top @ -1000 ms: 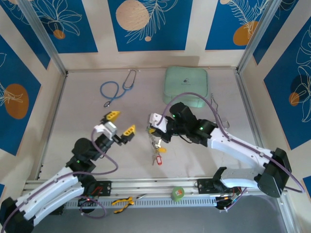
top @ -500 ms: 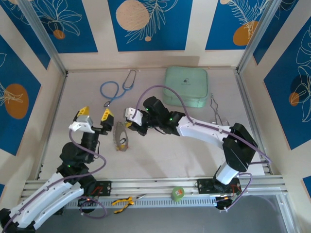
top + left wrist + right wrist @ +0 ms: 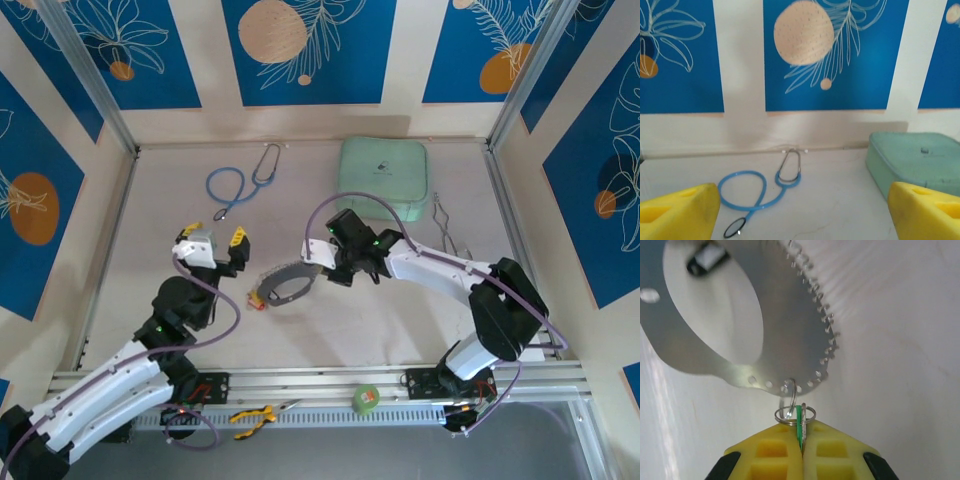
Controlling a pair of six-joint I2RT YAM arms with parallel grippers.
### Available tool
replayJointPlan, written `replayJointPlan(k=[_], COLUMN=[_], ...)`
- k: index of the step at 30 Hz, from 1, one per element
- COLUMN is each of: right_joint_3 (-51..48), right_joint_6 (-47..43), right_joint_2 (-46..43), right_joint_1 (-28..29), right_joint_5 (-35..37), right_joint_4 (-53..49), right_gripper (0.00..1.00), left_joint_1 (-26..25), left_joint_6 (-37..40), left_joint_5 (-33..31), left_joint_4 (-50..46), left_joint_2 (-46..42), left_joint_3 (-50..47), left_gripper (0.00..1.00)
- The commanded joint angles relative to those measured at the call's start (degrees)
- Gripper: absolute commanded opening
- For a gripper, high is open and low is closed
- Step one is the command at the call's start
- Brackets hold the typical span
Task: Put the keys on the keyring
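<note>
The clear place on the bare tabletop lies below and back from the right gripper, so the gripper needs to draw back and down to release the green key [image 3: 799, 427] there.
The keyring [image 3: 285, 270] is a flat silvery oval band with holes along its edge, lying at mid-table. A small red-tagged key [image 3: 256, 300] sits at its left end. My right gripper [image 3: 316, 270] is at the loop's right end. In the right wrist view its yellow fingers [image 3: 765, 455] are shut on a green key [image 3: 799, 427]. That key's small split rings [image 3: 795, 414] hook through a hole in the keyring [image 3: 790, 325]. My left gripper [image 3: 212, 245] hovers just left of the loop, open and empty [image 3: 804, 200].
A blue stethoscope [image 3: 240, 185] [image 3: 757, 187] lies at the back left. A pale green case [image 3: 383, 178] [image 3: 915, 160] sits at the back centre. A thin metal tool [image 3: 445, 225] lies to the right. A green tape roll [image 3: 367, 399] and pliers [image 3: 252, 416] rest on the front rail.
My right gripper swung left, then came back right with the key, and the loop now trails to its left. My left gripper shifted left and back right, staying open.
</note>
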Motion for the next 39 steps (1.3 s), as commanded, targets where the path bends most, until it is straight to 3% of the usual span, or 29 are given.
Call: replayJointPlan(k=[1, 10, 13, 17, 23, 27, 30, 35, 39], right_joint_3=[-1.43, -5.11, -6.05, -4.95, -3.89, -7.52, -14.39, -21.85, -28.5], right_joint_6=[-6.39, -8.06, -7.49, -3.3, 3.4, 13.57, 25.79, 39.31, 42.21], right_joint_2=[-1.43, 2.0, 2.43, 1.43, -7.71, -20.18, -25.15, -21.74, -16.29], right_joint_1=[-0.42, -0.28, 0.61, 0.57, -4.02, -12.52, -20.96, -34.49, -39.12], right_joint_5=[6.06, 15.96, 17.39, 12.34, -2.43, -14.28, -8.46, -2.7, 0.05], right_joint_4=[-7.39, -15.07, -16.76, -21.75, -20.57, -4.7, 12.16, 26.68, 43.83], right_gripper=[0.0, 0.0, 0.08, 0.3, 0.34, 0.35, 0.39, 0.39, 0.39], left_joint_1=[0.01, 0.61, 0.78, 1.85, 5.66, 10.21, 14.58, 19.2, 20.56], left_joint_6=[-0.08, -0.92, -0.46, -0.13, -0.12, 0.46, 0.65, 2.15, 4.92], left_joint_5=[0.53, 0.63, 0.36, -0.39, 0.85, 2.7, 4.84, 4.53, 2.01], left_joint_4=[4.74, 11.24, 12.49, 12.66, 8.55, 6.71, 6.69, 9.45, 14.84], left_joint_2=[2.74, 10.42, 12.28, 13.73, 14.47, 15.06, 16.15, 19.69, 23.98], left_joint_3=[-1.37, -1.56, -1.05, -0.42, 1.15, 1.19, -0.03, -2.53, -4.42], left_gripper=[0.87, 0.87, 0.87, 0.89, 0.96, 0.98, 0.98, 0.98, 0.98])
